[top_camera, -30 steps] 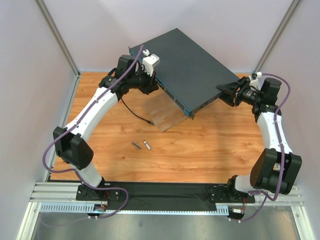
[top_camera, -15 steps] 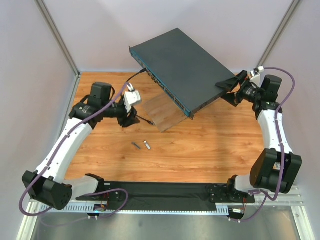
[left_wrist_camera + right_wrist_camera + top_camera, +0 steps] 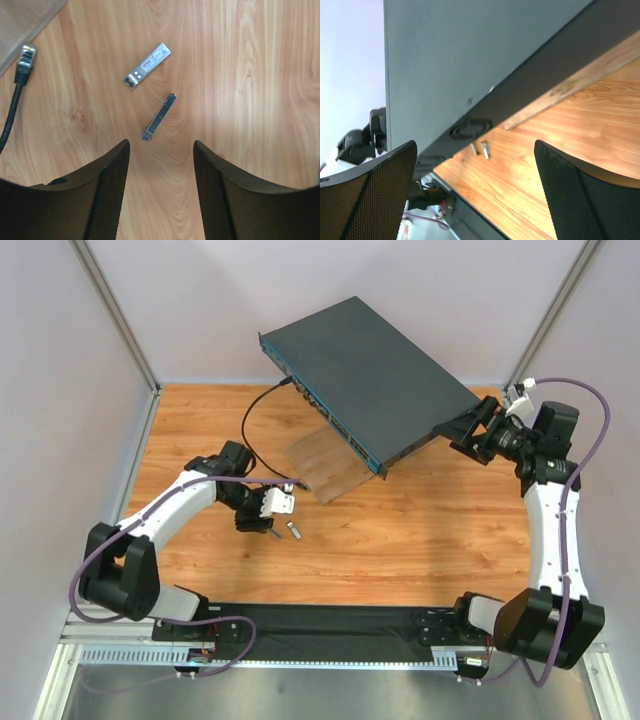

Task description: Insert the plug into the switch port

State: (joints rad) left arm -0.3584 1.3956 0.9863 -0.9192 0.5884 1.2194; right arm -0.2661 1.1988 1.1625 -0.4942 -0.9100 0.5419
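The thin dark module lies slanted below my left gripper's open fingers. I should next lower them onto its nearest end and turn them in line with it.
The switch [image 3: 370, 370] is a flat dark grey box with a teal front edge, propped at a tilt at the back. A black cable [image 3: 248, 430] runs from the left end of that front edge and loops down to the table. Its loose plug [image 3: 297, 483] [image 3: 26, 54] lies beside the wooden board. My left gripper [image 3: 258, 523] [image 3: 161, 145] hangs open low over the table, nothing between its fingers. My right gripper [image 3: 462, 422] [image 3: 475, 145] is wide open at the switch's right corner, holding nothing; the switch's side [image 3: 445, 60] fills the view ahead.
A pale wooden board [image 3: 325, 465] [image 3: 20, 15] lies under the switch's front edge. A silver module [image 3: 294, 530] [image 3: 147, 65] and a thin dark one [image 3: 271, 531] [image 3: 160, 116] lie on the table just ahead of my left fingers. Grey walls enclose the table.
My left arm swung from the switch's front edge down to the table, opening and leaving the cable at the switch. My right gripper opened off the switch's corner and drew back slightly.
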